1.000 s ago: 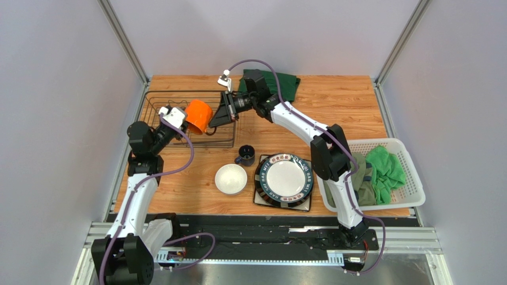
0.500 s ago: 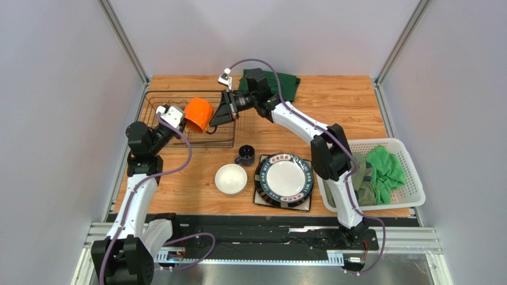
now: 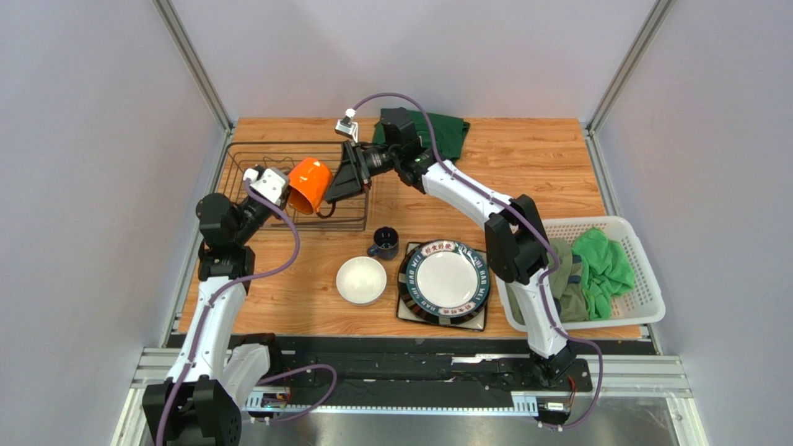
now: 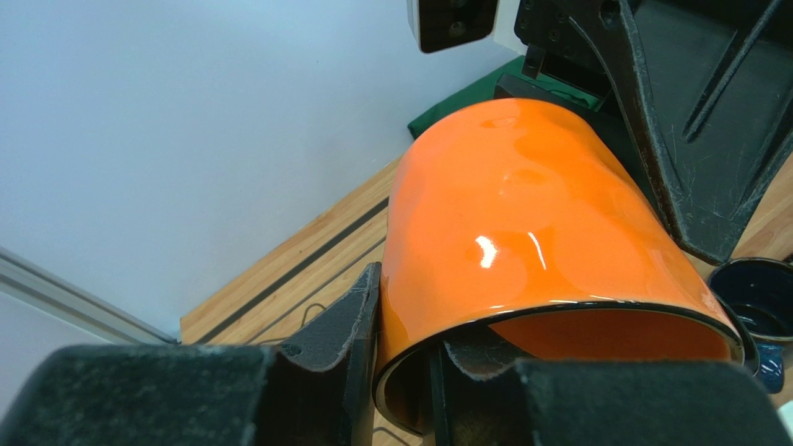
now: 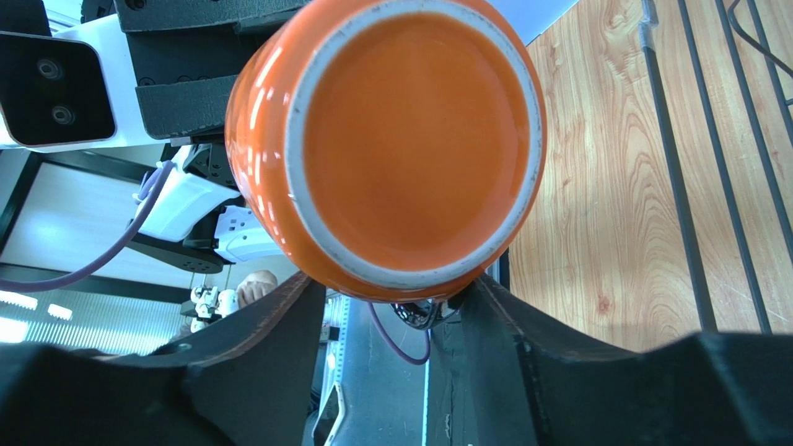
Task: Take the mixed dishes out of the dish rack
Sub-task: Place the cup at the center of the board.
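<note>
My left gripper swings back and down to the bare tabletop beside the small white bowl next, turns the orange mug [image 3: 309,185] upright and releases it there.
The orange mug [image 3: 309,185] hangs tilted over the right part of the dish rack [image 3: 279,145]. My left gripper [image 3: 282,192] is shut on the mug's rim [image 4: 530,214], one finger inside and one outside [image 4: 409,325]. My right gripper [image 3: 337,189] stands open, its fingers either side of the mug's base [image 5: 400,139] without clamping it [image 5: 396,307]. On the table in front of the rack stand the dark blue mug [image 3: 383,242], the small white bowl [image 3: 361,280] and the round dark-rimmed plate [image 3: 444,279], which rests on a square plate [image 3: 477,322].
A white slatted basket [image 3: 651,307] with green cloths sits at the right edge. A dark green cloth [image 3: 445,135] lies at the back behind the right arm. The rack's bars [image 5: 707,186] run just right of the mug in the right wrist view.
My left gripper has closed on the mug's rim. The right gripper has opened and let go of the mug's base. The mug has shifted slightly left.
</note>
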